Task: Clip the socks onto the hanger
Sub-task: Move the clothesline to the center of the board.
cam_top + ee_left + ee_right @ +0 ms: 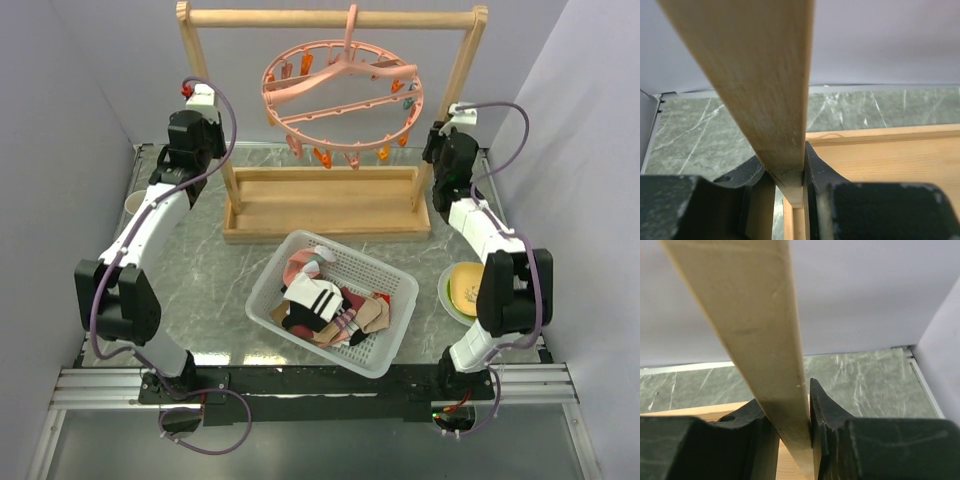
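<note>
The left gripper draws the wooden upright slightly back toward the basket (395, 345) next, then opens to release it, since the rack stands on its own base.
The salmon-pink ring hanger (342, 95) hangs by its hook from the top bar of a wooden rack, its small clips dangling. The socks (318, 305), white-and-black striped, pink, tan and dark, lie piled in a white mesh basket (395, 345) at the table's front. My left gripper (217, 150) (787, 172) is shut on the rack's left upright (760, 75). My right gripper (441, 150) (792, 425) is shut on the right upright (750, 315). Neither gripper touches a sock or the hanger.
The rack's wooden base (325, 200) sits at mid-table behind the basket. A green plate with a flat yellow dish on it lies at the right edge. A small cup (133, 202) stands at the left edge. Walls close in on both sides.
</note>
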{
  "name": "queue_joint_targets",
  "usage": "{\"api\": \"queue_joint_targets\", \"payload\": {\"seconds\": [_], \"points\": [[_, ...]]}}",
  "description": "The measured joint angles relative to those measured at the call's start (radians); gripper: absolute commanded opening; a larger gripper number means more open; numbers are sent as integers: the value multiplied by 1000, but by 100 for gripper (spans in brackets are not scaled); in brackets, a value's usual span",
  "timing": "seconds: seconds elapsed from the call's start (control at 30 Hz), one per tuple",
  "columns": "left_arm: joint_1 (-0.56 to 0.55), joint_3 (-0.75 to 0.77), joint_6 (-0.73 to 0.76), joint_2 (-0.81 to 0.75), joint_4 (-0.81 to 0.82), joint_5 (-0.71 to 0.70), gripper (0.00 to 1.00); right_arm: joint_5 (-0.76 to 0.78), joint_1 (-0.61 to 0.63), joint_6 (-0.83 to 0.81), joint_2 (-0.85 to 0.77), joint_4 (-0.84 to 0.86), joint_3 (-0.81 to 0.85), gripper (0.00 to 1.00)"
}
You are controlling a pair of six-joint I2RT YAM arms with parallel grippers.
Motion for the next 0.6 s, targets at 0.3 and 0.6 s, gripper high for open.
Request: {"api": "queue_joint_targets", "payload": {"seconds": [0.3,0.6], "points": [[-8,-160,-2,-172,-29,36,21,-5,0,10,-116,-31,-103,28],[-10,-158,-51,-230,-184,84,99,45,-10,105,-168,-160,-102,84]]}}
